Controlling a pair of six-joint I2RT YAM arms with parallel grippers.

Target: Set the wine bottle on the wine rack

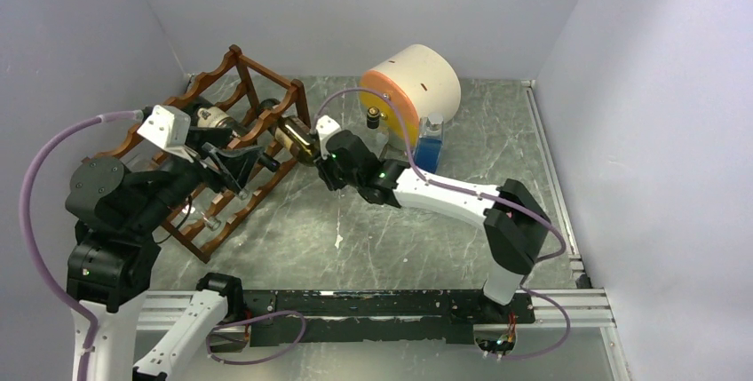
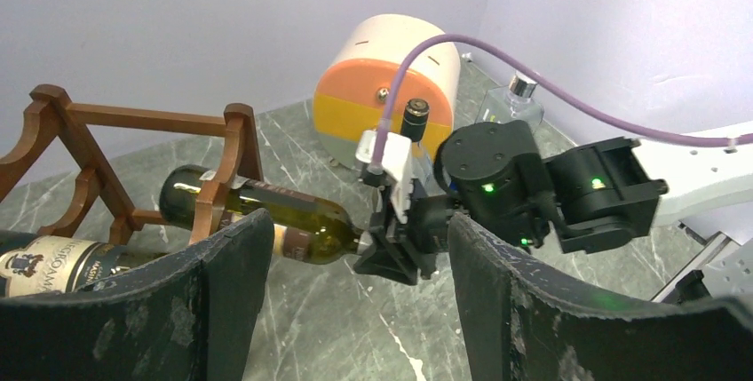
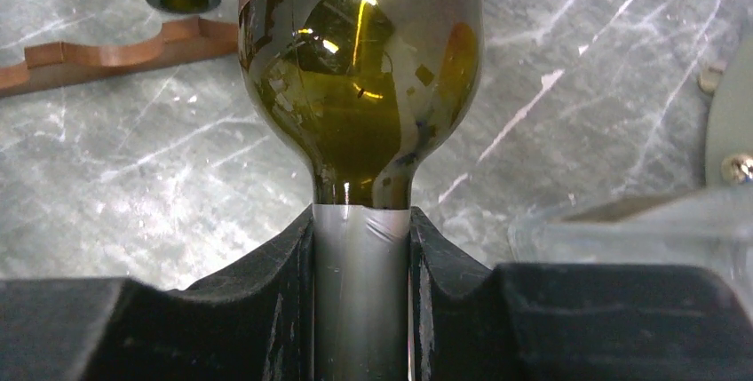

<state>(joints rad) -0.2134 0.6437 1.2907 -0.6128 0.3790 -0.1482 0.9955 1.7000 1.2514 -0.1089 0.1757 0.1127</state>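
I will next use my right gripper to push the bottle that sticks out outward and to the left in the top view and let go of it, because the rack's end slot (image 1: 259,107) is that way.
The dark green wine bottle (image 1: 297,138) lies nearly level, its base end resting in the top tier of the reddish-brown wine rack (image 1: 266,70). My right gripper (image 1: 321,154) is shut on its silver-foiled neck. The right wrist view shows the bottle (image 3: 360,70) rising from my right gripper (image 3: 361,221), both pads pressed to the foil. In the left wrist view the bottle (image 2: 293,221) passes a rack post (image 2: 226,186). My left gripper (image 2: 360,226) is open with nothing between its fingers, hovering in front of the rack (image 1: 235,163).
A second labelled bottle (image 1: 213,117) lies in the rack beside the first. A cream and orange cylinder (image 1: 413,88) stands at the back, with a small dark capped bottle (image 1: 374,117) and a blue-liquid bottle (image 1: 431,146) in front of it. Grey walls enclose the table.
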